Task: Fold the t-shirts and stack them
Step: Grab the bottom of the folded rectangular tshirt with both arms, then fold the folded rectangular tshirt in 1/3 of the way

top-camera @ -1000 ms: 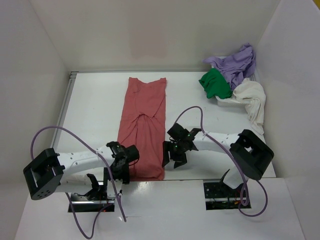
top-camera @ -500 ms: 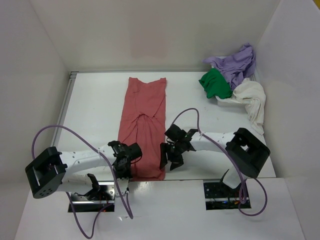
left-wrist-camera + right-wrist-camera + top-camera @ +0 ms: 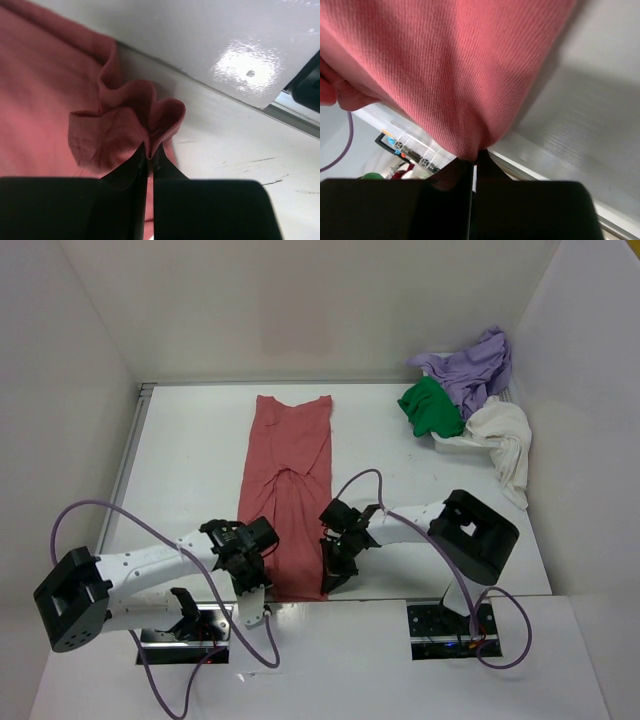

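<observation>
The red t-shirt stretches long outward of its near corner, so my left gripper should carry that corner outward and release it on the t-shirt's edge beside the gathered creases.
A salmon-red t-shirt (image 3: 287, 490) lies in a long strip down the middle of the table, folded lengthwise. My left gripper (image 3: 258, 592) is shut on its near left corner, and the cloth (image 3: 135, 125) bunches up in folds just past the black fingers (image 3: 130, 172). My right gripper (image 3: 329, 582) is shut on the near right corner, where the red cloth (image 3: 470, 75) hangs over the fingers (image 3: 455, 172). The lavender-purple (image 3: 472, 365), bright green (image 3: 432, 408) and cream-white (image 3: 505, 445) t-shirts lie heaped at the far right.
A white basket (image 3: 455, 443) sits under the heap of shirts at the far right corner. The table's near edge (image 3: 400, 597) runs just behind both grippers. White walls enclose the table on the left, back and right.
Both grippers have moved inward onto the red shirt's near corners and shut on the cloth. They stood open beside the shirt a second ago.
</observation>
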